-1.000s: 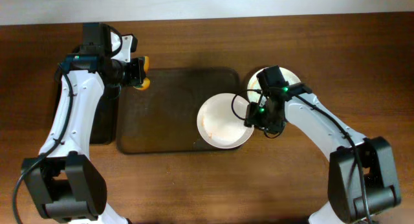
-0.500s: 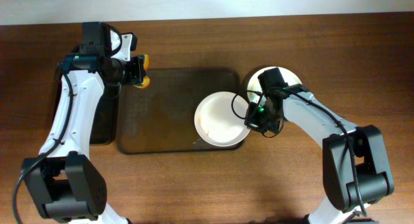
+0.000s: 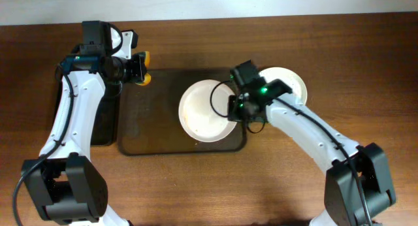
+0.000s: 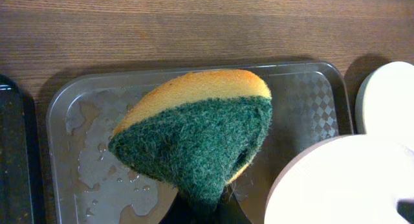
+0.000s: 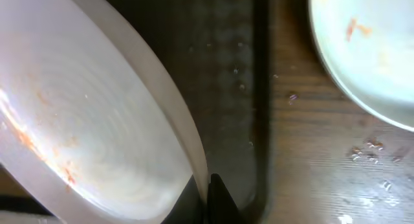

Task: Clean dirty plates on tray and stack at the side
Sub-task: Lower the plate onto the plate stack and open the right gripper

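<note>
My right gripper lifts the plate next, carries it past the tray's edge and down onto the second plate, which lies beside the tray, and releases it.
My right gripper [image 3: 230,108] is shut on the right rim of a white plate [image 3: 202,112], holding it tilted over the right part of the dark brown tray [image 3: 150,131]. In the right wrist view the rim sits pinched between the fingers, right gripper [image 5: 208,193], and the plate [image 5: 97,120] shows faint orange streaks. A second plate [image 3: 287,82] lies on the table right of the tray, with orange smears [image 5: 359,30]. My left gripper [image 3: 141,68], at the tray's far left corner, is shut on a yellow-and-green sponge [image 4: 194,133].
A smaller black tray [image 3: 104,125] lies left of the brown tray, under my left arm. Water drops wet the brown tray's floor [image 4: 97,159] and the table by the second plate [image 5: 372,146]. Bare wood runs along the table's front.
My right gripper has shut on the plate's rim and carried the plate leftward, further over the tray. The second plate now shows more, still partly covered by the right arm. The left arm has hardly moved.
</note>
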Controlling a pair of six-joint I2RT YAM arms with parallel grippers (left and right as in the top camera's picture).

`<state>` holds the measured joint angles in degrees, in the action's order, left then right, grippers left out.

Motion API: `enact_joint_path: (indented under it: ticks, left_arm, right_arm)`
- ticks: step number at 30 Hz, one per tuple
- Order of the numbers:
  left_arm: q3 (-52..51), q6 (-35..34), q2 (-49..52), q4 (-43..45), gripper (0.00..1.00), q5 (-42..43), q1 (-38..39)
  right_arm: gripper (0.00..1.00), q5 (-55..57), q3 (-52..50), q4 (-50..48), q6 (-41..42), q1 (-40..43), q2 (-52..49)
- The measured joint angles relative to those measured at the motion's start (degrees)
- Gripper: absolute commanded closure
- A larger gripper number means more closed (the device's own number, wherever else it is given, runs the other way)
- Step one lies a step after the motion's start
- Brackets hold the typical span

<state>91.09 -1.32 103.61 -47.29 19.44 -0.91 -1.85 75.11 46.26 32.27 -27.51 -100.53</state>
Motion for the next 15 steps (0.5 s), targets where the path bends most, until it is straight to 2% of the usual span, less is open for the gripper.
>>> enact_joint_path:
  ticks: [6, 15]
  left_arm:
    - [0.0, 0.0, 1.14, 0.02, 0.99, 0.0, 0.0]
    - [-0.07, 0.0, 5.86, -0.02, 0.99, 0.0, 0.0]
  right_arm:
    - [0.96, 19.26, 7.23, 6.49, -0.46, -5.73, -0.02]
    - [0.96, 59.41, 10.27, 7.04, -0.87, -21.27, 0.0]
